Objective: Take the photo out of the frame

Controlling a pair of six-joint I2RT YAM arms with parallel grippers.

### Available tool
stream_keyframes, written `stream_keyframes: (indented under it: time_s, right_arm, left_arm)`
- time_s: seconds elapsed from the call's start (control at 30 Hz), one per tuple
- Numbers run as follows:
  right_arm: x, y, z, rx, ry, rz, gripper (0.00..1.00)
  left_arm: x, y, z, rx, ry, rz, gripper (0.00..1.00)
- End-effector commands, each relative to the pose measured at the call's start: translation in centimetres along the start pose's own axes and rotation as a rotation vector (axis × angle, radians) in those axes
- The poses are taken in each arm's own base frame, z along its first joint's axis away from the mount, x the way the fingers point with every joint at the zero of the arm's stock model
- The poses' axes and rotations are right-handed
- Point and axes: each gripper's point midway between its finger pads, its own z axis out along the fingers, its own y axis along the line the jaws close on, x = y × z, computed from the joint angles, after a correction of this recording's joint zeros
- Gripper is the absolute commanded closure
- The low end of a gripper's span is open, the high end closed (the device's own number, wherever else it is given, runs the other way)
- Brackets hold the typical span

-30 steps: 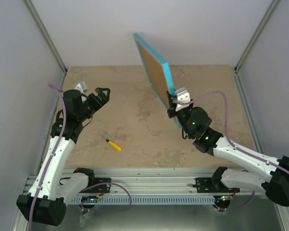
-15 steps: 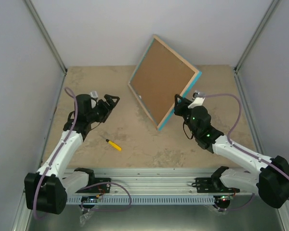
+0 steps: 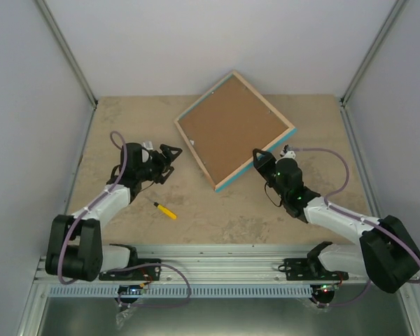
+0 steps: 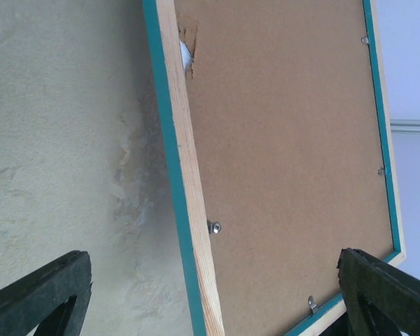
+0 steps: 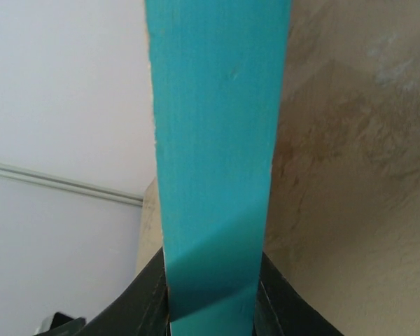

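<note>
I will next move my right gripper down and slightly toward my left gripper, as the frame is held tilted above the table, then release the frame's near edge [image 3: 254, 164] [image 5: 213, 287].
The frame [image 3: 236, 175] is held back side up and a little tilted over the middle of the table. Its turquoise edge and light wood rail [image 4: 189, 182] surround a plain brown backing board [image 3: 232, 131]. My right gripper [image 3: 259, 161] is shut on the frame's near right edge, and the turquoise edge [image 5: 217, 140] fills the gap between its fingers [image 5: 143, 301]. My left gripper [image 3: 169, 155] is open, low over the table just left of the frame and not touching it. Its dark fingertips [image 4: 42, 294] flank the wood rail. The photo is hidden under the backing board.
A small yellow-handled tool [image 3: 164, 210] lies on the beige table [image 3: 126, 119] near the left arm. Small metal clips [image 4: 214, 227] hold the backing board, and a torn notch along one edge shows white [image 4: 186, 56]. Grey walls enclose the table on three sides.
My right arm has swung the frame down from standing edge-on to lying low, back side up. My left arm has dropped and reached right toward the frame's left edge.
</note>
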Motion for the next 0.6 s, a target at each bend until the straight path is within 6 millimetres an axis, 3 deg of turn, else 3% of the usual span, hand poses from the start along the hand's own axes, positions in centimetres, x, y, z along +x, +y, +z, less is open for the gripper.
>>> stream_keyframes:
  time_s: [0.0, 0.33, 0.57]
  right_arm:
    - [2.4, -0.4, -0.3, -0.039, 0.123, 0.006, 1.00]
    - [4.2, -0.6, 0.1, -0.103, 0.249, 0.042, 1.00]
    - [4.4, -2.3, 0.1, -0.054, 0.274, 0.060, 1.00]
  left_arm:
    - [-0.1, -0.7, 1.1, 0.084, 0.028, 0.001, 0.03]
    - [-0.5, 2.5, 3.8, 0.085, 0.023, -0.066, 0.08]
    - [-0.3, 4.0, 5.1, 0.099, 0.047, -0.115, 0.19]
